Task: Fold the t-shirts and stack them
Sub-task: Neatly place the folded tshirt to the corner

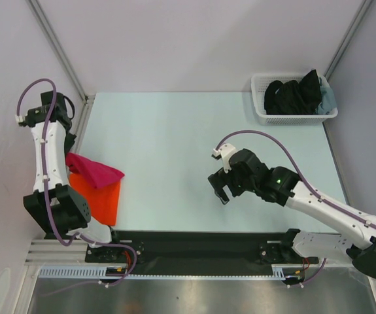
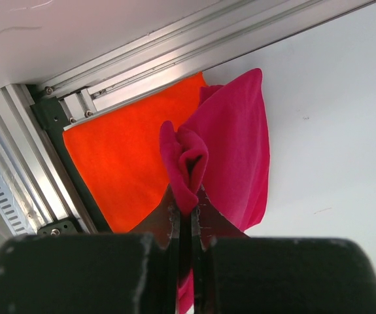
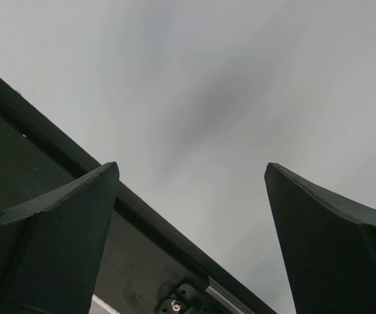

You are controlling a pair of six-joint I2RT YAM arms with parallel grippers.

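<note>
My left gripper should next pull back and down over the bare near part of the orange t-shirt and let go of the crimson t-shirt (image 1: pixel 95 171), because the crimson t-shirt covers only the orange t-shirt's far part.
The crimson red t-shirt (image 1: pixel 95 171) is bunched and hangs from my left gripper (image 2: pixel 186 199), which is shut on a fold of it (image 2: pixel 233 150). It hangs over the orange t-shirt (image 1: pixel 102 199), which lies folded flat at the table's near left corner and shows beneath it in the left wrist view (image 2: pixel 122 157). In the top view the left gripper is mostly hidden by its own arm. My right gripper (image 1: pixel 222 190) is open and empty above the table's near middle; its fingers (image 3: pixel 57 216) stand wide apart, far from both shirts.
A white lattice basket (image 1: pixel 261 114) with dark clothes in it stands at the far right corner. A black strip (image 1: pixel 201 239) and metal rails run along the table's near edge. Aluminium frame rails (image 2: pixel 142 72) lie close beside the orange shirt.
</note>
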